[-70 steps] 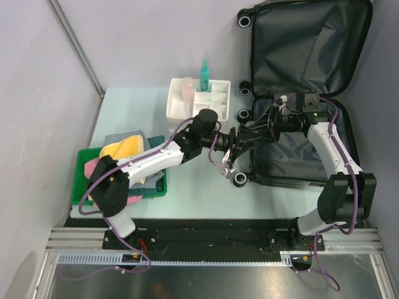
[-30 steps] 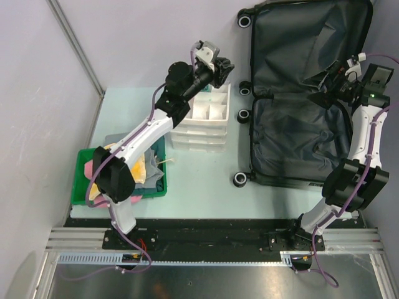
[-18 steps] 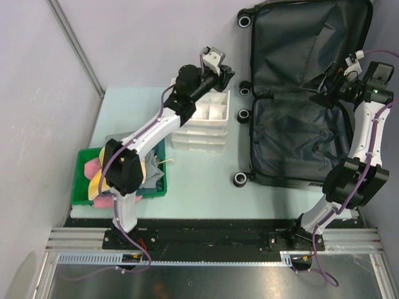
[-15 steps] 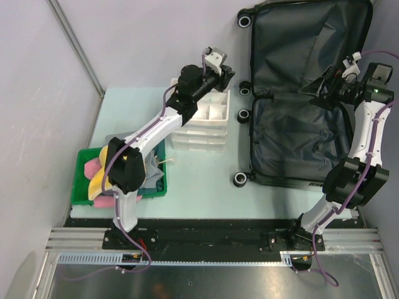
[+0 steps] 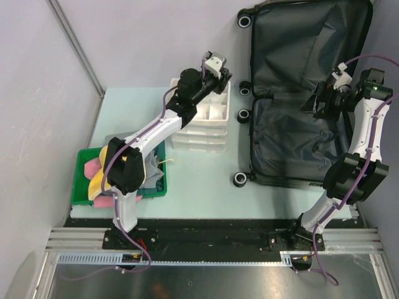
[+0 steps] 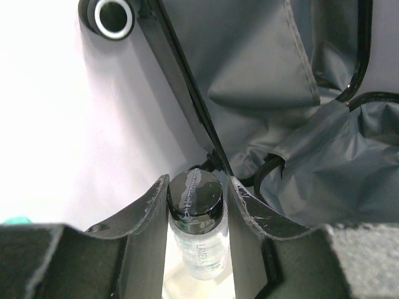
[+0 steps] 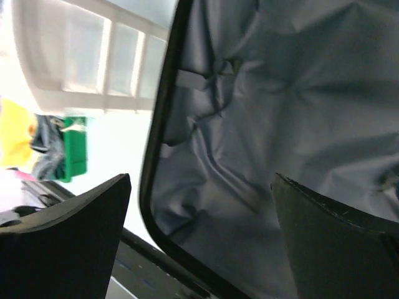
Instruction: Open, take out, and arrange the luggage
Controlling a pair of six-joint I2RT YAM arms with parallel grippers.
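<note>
The small clear bottle goes down in my left gripper into the white drawer box's far corner (image 5: 218, 96) by the luggage (image 5: 288, 146) next for release, since that corner lies below my gripper.
The luggage (image 5: 288, 146) lies open at the right of the table, its lid (image 5: 293, 43) leaning up against the back wall, dark grey lining (image 7: 268, 112) showing in both halves. My left gripper (image 5: 217, 70) is over the back right corner of the white drawer box (image 5: 202, 118), shut on a small clear bottle with a black cap (image 6: 195, 194); its fingers (image 6: 149, 215) press both sides of the bottle. I cannot tell whether the bottle rests on the box floor. My right gripper (image 5: 313, 103) hovers open over the luggage's lower half, nothing between its fingers (image 7: 81, 215).
A green tray (image 5: 81, 187) with folded clothes (image 5: 128, 163) sits at the table's near left. The luggage's black wheels (image 5: 240, 179) stick out along its left side. Grey walls close in on the left and at the back.
The left gripper has come up and back over the box's back corner, still holding the bottle. The right gripper has moved to the right, above the luggage's lower half.
</note>
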